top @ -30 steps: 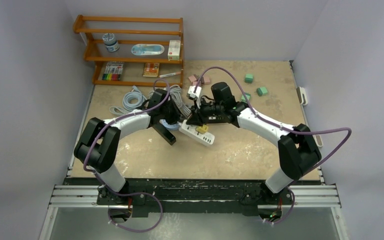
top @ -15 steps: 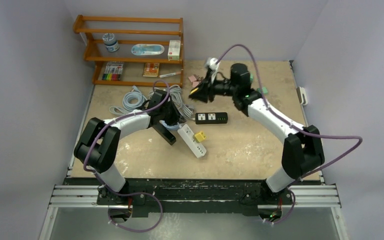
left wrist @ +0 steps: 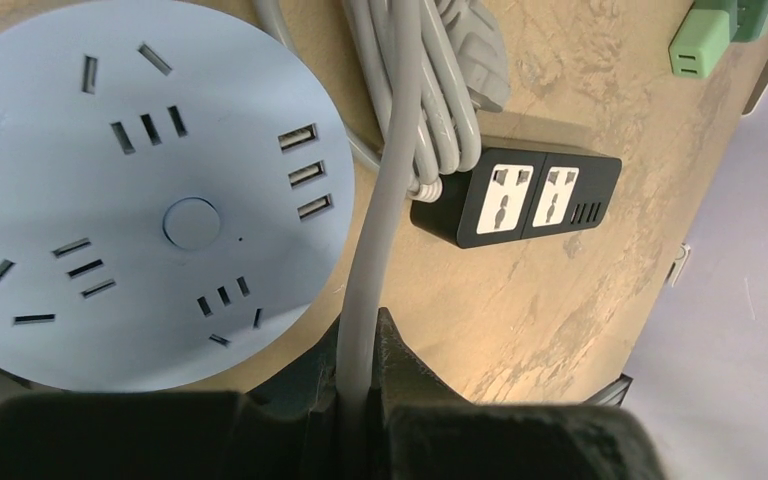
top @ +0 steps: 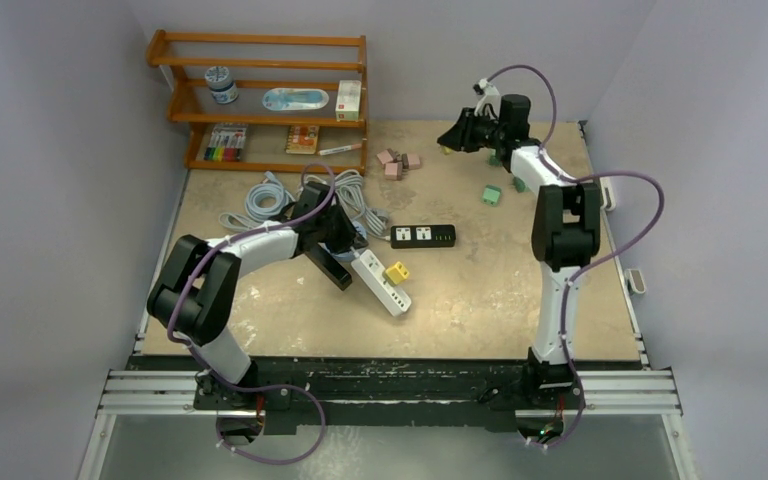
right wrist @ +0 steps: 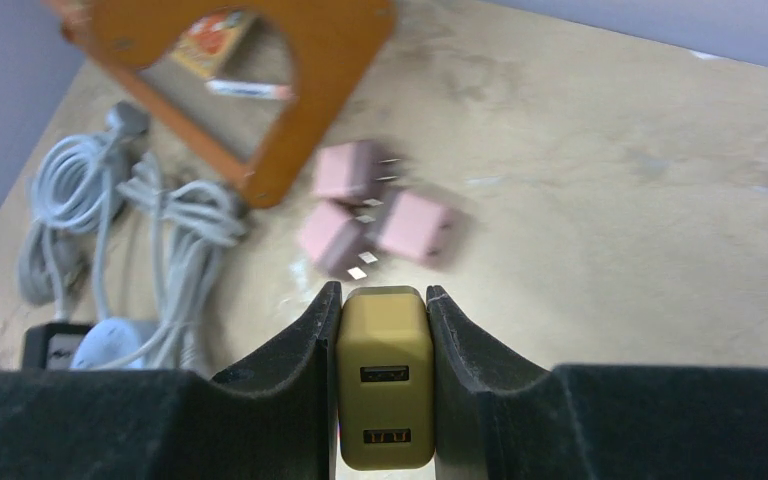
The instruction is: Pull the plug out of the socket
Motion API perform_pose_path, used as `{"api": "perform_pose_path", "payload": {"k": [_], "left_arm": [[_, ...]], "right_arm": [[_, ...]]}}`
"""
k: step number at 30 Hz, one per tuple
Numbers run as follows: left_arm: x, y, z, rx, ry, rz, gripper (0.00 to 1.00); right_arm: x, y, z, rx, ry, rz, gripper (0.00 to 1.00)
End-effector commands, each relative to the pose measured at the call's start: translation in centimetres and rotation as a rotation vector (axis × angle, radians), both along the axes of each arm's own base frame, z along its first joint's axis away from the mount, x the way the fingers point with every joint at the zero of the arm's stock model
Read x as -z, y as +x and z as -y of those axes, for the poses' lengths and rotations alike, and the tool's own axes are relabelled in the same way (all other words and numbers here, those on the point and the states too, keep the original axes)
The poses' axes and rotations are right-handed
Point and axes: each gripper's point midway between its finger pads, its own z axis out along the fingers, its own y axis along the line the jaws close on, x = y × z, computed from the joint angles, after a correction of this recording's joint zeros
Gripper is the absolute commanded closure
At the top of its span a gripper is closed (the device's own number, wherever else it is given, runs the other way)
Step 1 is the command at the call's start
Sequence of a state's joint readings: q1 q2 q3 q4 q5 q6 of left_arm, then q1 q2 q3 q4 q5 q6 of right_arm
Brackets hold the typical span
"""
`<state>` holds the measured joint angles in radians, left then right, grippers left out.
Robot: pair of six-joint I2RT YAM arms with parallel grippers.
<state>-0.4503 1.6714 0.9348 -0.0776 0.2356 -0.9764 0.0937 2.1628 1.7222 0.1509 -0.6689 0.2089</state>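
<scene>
The open spot on the bare tabletop between the pink and green plugs is below my right gripper. My right gripper needs to move down and release the yellow plug there.
My right gripper (right wrist: 382, 290) is shut on a yellow two-port USB plug (right wrist: 385, 390) and holds it in the air, clear of any socket. In the top view this gripper (top: 454, 137) is high at the back right of the table. My left gripper (left wrist: 360, 335) is shut on a pale grey cable (left wrist: 385, 220). In the top view it (top: 343, 250) sits at the end of a white power strip (top: 378, 283) that carries another yellow plug (top: 397, 271). A black power strip (top: 423, 236) lies beside it with both sockets showing empty (left wrist: 515, 195).
A round white socket hub (left wrist: 140, 190) lies under the left wrist. Coiled grey cables (top: 270, 200) lie at the back left, below a wooden shelf (top: 260, 90). Pink plugs (top: 397, 161) and green plugs (top: 491, 194) are scattered at the back.
My right arm has swung from the power strips at mid-table up to the far back right, carrying the yellow plug. The black strip came into view. The left arm barely moved.
</scene>
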Motion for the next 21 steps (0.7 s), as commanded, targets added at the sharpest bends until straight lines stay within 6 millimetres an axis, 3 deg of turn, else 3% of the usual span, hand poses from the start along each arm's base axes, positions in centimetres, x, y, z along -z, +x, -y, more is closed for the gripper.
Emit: {"api": "perform_pose_path", "payload": {"k": [1,4,6,13,18,21], "left_arm": [[-2.3,1.1,-0.3,-0.007,-0.033,0.076,1.00],[-2.1,1.3,-0.3,-0.007,-0.034,0.073,1.00],[-2.0,1.3,-0.4,-0.010,-0.033,0.070,1.00],[-1.6,1.4,-0.3,-0.014,-0.035,0.059,1.00],[-1.3,1.5,-0.2,-0.014,-0.041,0.054,1.00],[-1.3,1.6,-0.1,-0.016,-0.048,0.055,1.00]], "right_arm": [[-0.9,4.0,1.6,0.035,0.039,0.004,1.00],[0.6,6.0,1.8,0.019,0.026,-0.033,1.00],[2.3,6.1,1.7,0.005,0.014,-0.072,1.00],[4.0,3.8,1.8,-0.009,0.007,-0.080,1.00],[6.0,1.5,0.9,-0.088,0.004,-0.121,0.93],[7.4,0.3,0.8,-0.104,0.010,-0.148,0.83]]}}
